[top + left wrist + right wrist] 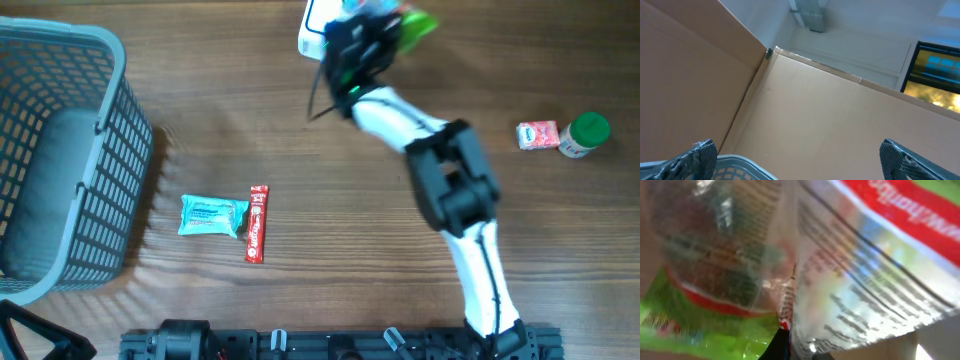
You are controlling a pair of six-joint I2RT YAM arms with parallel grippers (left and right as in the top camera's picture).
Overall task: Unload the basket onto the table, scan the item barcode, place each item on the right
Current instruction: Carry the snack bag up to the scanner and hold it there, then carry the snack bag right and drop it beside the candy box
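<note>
To the right of my right gripper in the overhead view, the tabletop beyond the green-lidded bottle is bare, so next I carry the packet across and release it.
My right gripper [385,25] reaches to the table's far edge, shut on a shiny green-and-red snack packet [418,24]. It holds the packet right beside a white scanner-like box [312,40]. The packet [850,270] fills the right wrist view, with blurred printed text, and its seam is pinched in the right gripper [790,347]. No barcode can be made out in the blur. In the left wrist view, my left gripper [800,155] is open and holds nothing. It points up at a brown board wall, above the grey basket's rim [740,167].
The grey basket [100,50] stands at the left. A teal packet [212,215] and a red stick packet [258,223] lie side by side near it. A small pink packet [537,135] and a green-lidded bottle [584,135] sit at the right.
</note>
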